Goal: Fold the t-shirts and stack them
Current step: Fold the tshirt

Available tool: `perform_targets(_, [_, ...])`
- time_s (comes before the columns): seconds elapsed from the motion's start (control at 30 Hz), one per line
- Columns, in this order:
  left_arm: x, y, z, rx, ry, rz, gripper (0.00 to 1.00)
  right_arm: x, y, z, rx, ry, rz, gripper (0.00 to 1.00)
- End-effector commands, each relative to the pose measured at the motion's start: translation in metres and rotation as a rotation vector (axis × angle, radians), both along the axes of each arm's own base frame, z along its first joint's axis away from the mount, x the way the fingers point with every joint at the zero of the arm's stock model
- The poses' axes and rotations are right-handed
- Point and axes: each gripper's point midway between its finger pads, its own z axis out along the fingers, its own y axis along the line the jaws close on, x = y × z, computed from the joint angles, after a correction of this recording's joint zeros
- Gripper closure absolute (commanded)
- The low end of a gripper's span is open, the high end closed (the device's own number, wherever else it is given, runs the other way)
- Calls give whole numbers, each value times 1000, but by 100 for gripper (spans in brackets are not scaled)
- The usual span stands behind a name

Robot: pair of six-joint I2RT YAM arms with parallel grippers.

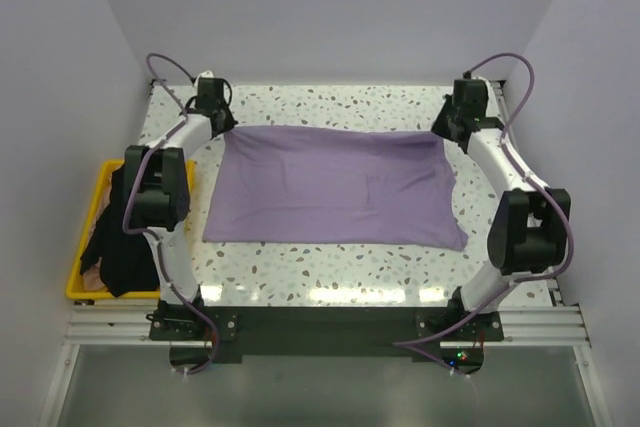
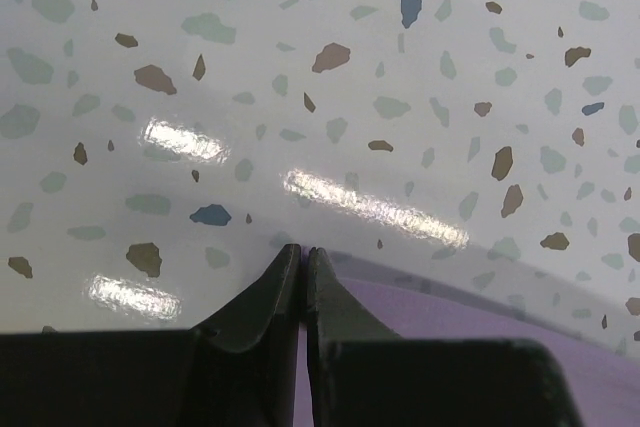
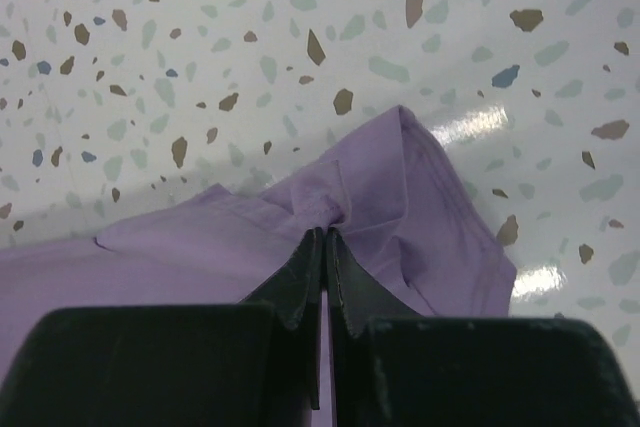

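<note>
The lavender t-shirt (image 1: pixel 335 185) lies flat, its far corners held, so my left gripper will next draw back over it toward its near edge, then open.
The pale lavender t-shirt (image 1: pixel 335 185) lies spread flat across the middle of the terrazzo table. My left gripper (image 1: pixel 222 117) is at its far left corner, jaws shut on the shirt's edge (image 2: pixel 420 297), as the left wrist view (image 2: pixel 303 251) shows. My right gripper (image 1: pixel 447 127) is at the far right corner, shut on a bunched fold of the lavender fabric (image 3: pixel 400 197), seen in the right wrist view (image 3: pixel 326 233). The black t-shirt (image 1: pixel 122 232) lies crumpled in the yellow crate at the left.
The yellow plastic crate (image 1: pixel 79 265) sits on the table's left side beside the left arm. White walls close in the table on the left, far and right sides. An aluminium rail runs along the near edge.
</note>
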Motion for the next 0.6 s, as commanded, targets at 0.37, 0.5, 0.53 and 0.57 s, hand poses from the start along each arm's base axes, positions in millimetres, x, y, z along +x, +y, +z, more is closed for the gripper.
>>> perform_targets(0.37, [-41,17,38,-13,-59,95,96,-71,-1,13,53,-51,-28,100])
perform_targets(0.5, [-52,18,36,-12,-45,104,96,-84,2,8,69,-44,-20,100])
perform_targets(0.53, [-54,19,35,-10,-42,105,96,-86,5,8,80,-46,-13,100])
perform_targets(0.57, [-58,19,32,-10,-34,106,96,-88,5,7,84,-44,-12,100])
